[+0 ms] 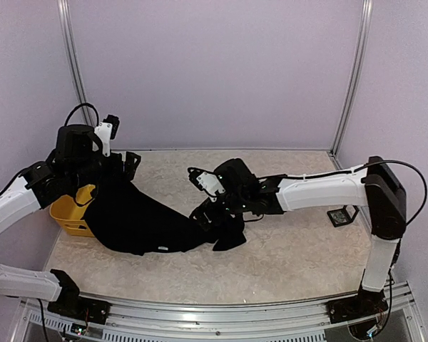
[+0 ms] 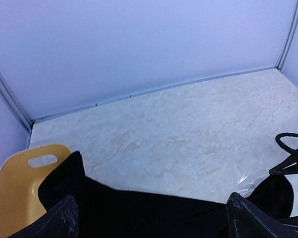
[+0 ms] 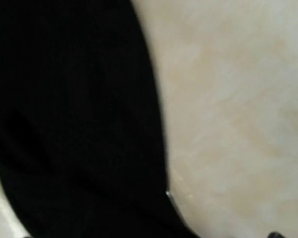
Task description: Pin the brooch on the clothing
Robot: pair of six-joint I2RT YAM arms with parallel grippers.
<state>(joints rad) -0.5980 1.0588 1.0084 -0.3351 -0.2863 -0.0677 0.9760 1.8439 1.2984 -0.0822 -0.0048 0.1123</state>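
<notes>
Next, the right gripper goes down and to the left in the top view onto the bunched part of the clothing, as its wrist view shows the fabric off-centre.
The clothing, a black T-shirt, stretches from the yellow basket at the left across the table to my right gripper. My left gripper is above the shirt's left end. In the left wrist view its fingers stand wide apart with the shirt lying between them. My right gripper is down in the shirt's bunched right end. The right wrist view shows blurred black fabric and table, with the tips of its open jaws just showing at the bottom edge. I see no brooch and no starburst mark.
The basket stands at the left wall. A small dark square object lies on the table at the right. Clear plastic lies by the shirt's right end. Walls close the back and both sides.
</notes>
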